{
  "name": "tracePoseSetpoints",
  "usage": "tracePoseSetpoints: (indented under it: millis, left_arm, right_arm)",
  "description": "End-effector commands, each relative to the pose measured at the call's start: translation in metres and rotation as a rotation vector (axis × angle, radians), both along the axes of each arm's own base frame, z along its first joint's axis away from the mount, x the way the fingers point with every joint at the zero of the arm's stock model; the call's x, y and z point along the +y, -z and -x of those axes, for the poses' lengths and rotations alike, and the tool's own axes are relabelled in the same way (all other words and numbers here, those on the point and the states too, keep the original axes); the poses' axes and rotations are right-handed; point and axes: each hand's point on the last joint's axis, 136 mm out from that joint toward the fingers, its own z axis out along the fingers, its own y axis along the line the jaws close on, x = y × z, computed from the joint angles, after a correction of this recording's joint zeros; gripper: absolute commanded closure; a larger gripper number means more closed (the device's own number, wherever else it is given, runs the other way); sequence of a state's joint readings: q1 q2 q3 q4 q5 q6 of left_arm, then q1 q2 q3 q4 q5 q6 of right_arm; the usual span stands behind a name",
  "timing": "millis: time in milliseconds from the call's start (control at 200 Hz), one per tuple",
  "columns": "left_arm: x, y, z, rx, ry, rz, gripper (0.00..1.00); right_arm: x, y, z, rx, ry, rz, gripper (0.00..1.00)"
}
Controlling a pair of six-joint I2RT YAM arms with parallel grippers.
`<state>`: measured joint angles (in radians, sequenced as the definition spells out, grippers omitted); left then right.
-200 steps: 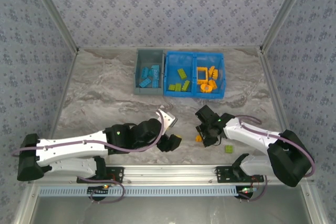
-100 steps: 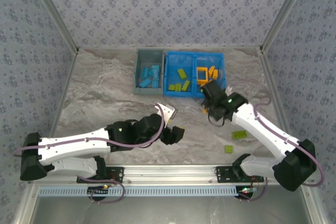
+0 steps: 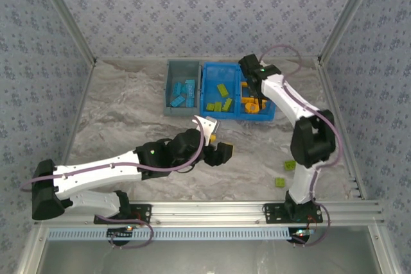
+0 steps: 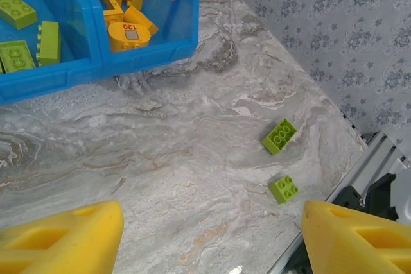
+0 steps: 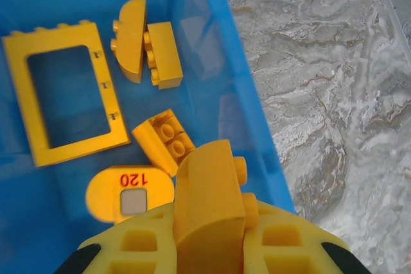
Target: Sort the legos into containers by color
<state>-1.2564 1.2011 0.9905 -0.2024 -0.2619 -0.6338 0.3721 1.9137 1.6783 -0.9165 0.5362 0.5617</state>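
Note:
The blue bin's orange-brick section (image 5: 185, 112) is below my right gripper. I will move my right gripper down toward it next and let go of the curved orange brick (image 5: 209, 200) beside the round orange piece.
My right gripper (image 3: 257, 97) (image 5: 209, 239) hangs over the right compartment of the blue bin (image 3: 237, 115) (image 5: 232, 104), shut on a curved orange brick (image 5: 209, 200). Below it lie an orange frame (image 5: 64, 91), a round orange piece marked 120 (image 5: 128, 195) and other orange bricks (image 5: 160, 54). The bin's left compartment holds lime green bricks (image 3: 219, 97) (image 4: 22, 46). Blue bricks (image 3: 182, 92) fill the grey bin (image 3: 171, 80). My left gripper (image 3: 222, 153) (image 4: 212, 239) stands open above bare table. Two green bricks, one long (image 4: 279, 136) (image 3: 290, 165) and one square (image 4: 283, 188) (image 3: 280, 182), lie ahead of it to the right.
The marble table top (image 3: 122, 120) is walled by patterned panels on three sides. An aluminium rail (image 3: 205, 210) runs along the near edge, close to the two green bricks. The right arm's upright link (image 3: 313, 142) stands just to the right of those bricks.
My right gripper closed on the orange brick near the table's front and carried it back over the blue bin. The left gripper drifted a little right, still open.

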Motion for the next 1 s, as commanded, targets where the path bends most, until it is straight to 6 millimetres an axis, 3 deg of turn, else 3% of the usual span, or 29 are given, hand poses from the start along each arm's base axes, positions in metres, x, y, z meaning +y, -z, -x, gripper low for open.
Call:
tracePoseSetpoints:
  millis: [0,380,460,560,675,859,994]
  left_arm:
    - [-0.007,-0.027,-0.006,-0.015,-0.016,0.081,0.27]
    - [-0.005,-0.022,-0.005,-0.009,-0.017,0.065,0.27]
    - [-0.006,-0.023,-0.005,-0.01,-0.016,0.067,0.27]
    - [-0.006,-0.023,-0.005,-0.009,-0.015,0.062,0.27]
    - [-0.007,-0.02,-0.005,-0.006,-0.011,0.054,0.27]
    - [-0.009,-0.015,-0.006,-0.001,-0.01,0.044,0.27]
    - [-0.02,-0.005,-0.006,0.028,0.02,0.023,0.27]
  right_arm:
    - [-0.012,0.008,-0.004,0.096,-0.027,0.113,0.89]
    - [-0.022,0.055,-0.008,0.218,0.016,0.153,0.84]
    - [-0.022,0.059,-0.007,0.226,0.021,0.155,0.75]
    - [-0.018,0.054,-0.007,0.211,0.019,0.153,0.56]
    - [-0.009,0.03,-0.01,0.158,0.005,0.149,0.46]
    - [0.012,-0.031,-0.01,0.022,-0.035,0.082,0.48]
    - [0.015,-0.082,0.005,-0.084,-0.041,0.012,0.5]
